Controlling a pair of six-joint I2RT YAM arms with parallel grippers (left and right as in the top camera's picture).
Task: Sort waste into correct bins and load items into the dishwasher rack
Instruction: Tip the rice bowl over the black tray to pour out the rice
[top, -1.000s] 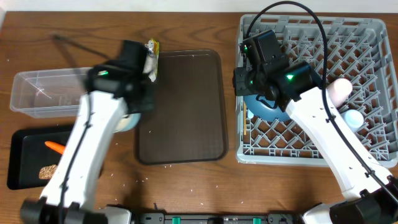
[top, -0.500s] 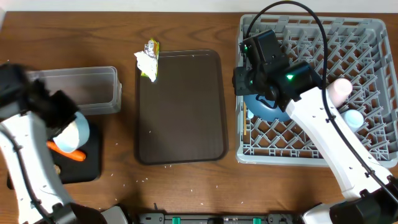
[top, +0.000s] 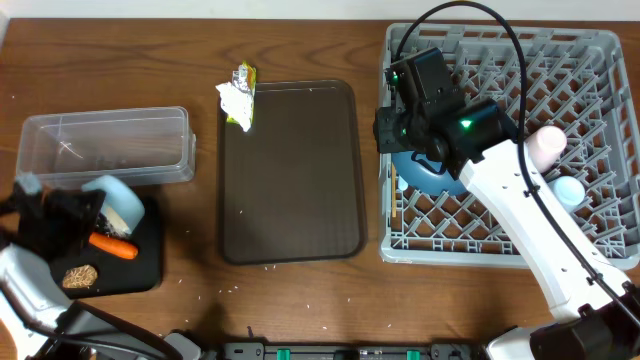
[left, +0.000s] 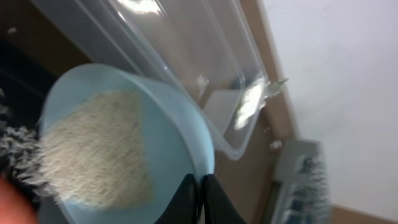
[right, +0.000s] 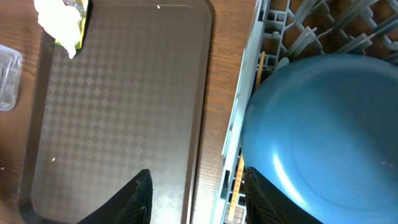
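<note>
Next I should tip the bowl in my left gripper further, lower it onto the black tray by the carrot and free its rim, since rice still fills it.
My left gripper is shut on the rim of the light blue bowl, which I hold tilted over the black tray. Rice fills the bowl and spills at its lower edge. In the overhead view the bowl hangs above the orange carrot and the brown food lump. The clear tub lies just behind. My right gripper is open and empty, over the gap between the serving tray and the grey rack. The blue plate stands in the rack.
The crumpled napkin with the yellow-green wrapper lies at the dark brown serving tray's far left corner. The pink cup, light blue cup and a chopstick are in the rack. Loose rice grains dot the table.
My left arm swung left from the serving tray's edge with the bowl and now tilts it over the black tray. The right arm has not moved.
</note>
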